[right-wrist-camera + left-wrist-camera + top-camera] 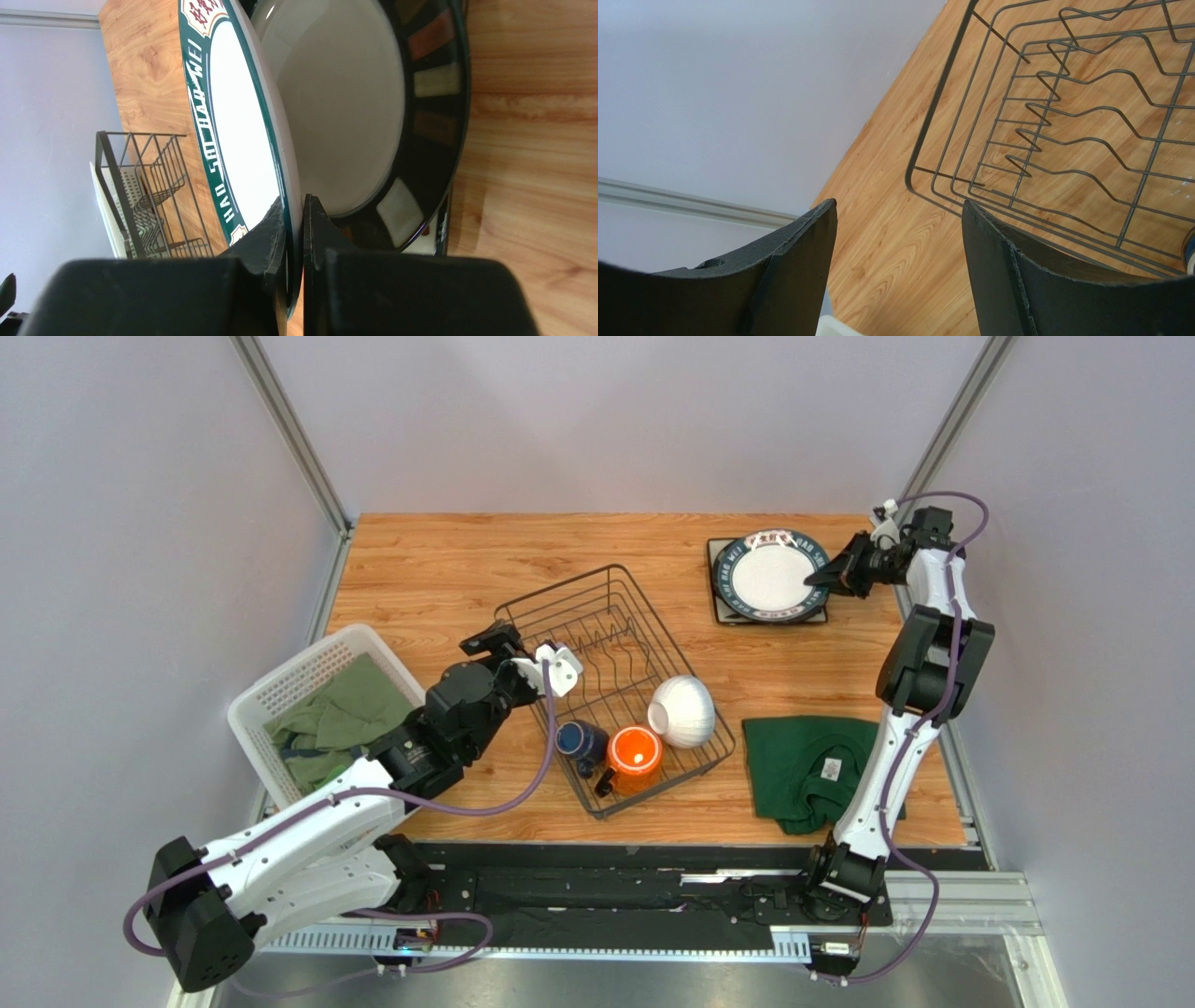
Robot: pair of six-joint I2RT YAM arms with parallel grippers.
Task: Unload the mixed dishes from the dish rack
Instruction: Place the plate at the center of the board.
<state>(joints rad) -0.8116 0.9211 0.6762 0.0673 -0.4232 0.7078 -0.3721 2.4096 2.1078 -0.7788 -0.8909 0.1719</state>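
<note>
Next, the right gripper lowers slightly toward the stack and releases the pinched rim, because the round white plate hangs tilted just above the dark-rimmed plate.
The black wire dish rack (606,623) stands mid-table. At its near end lie a white ribbed bowl (683,710), an orange mug (634,752) and a dark blue mug (577,744). My right gripper (821,577) is shut on the rim of the round white plate with the dark-green lettered rim (238,119), pinching it (293,206) tilted just over a dark-rimmed plate (428,105) at the far right. A square plate's edge (724,613) shows under that stack. My left gripper (512,647) is open and empty (899,210) beside the rack's left corner (934,175).
A white slotted basket (288,686) holding green cloths sits at the table's left edge, next to my left arm. Another green cloth (807,763) lies at the near right. Grey walls close in the far and side edges.
</note>
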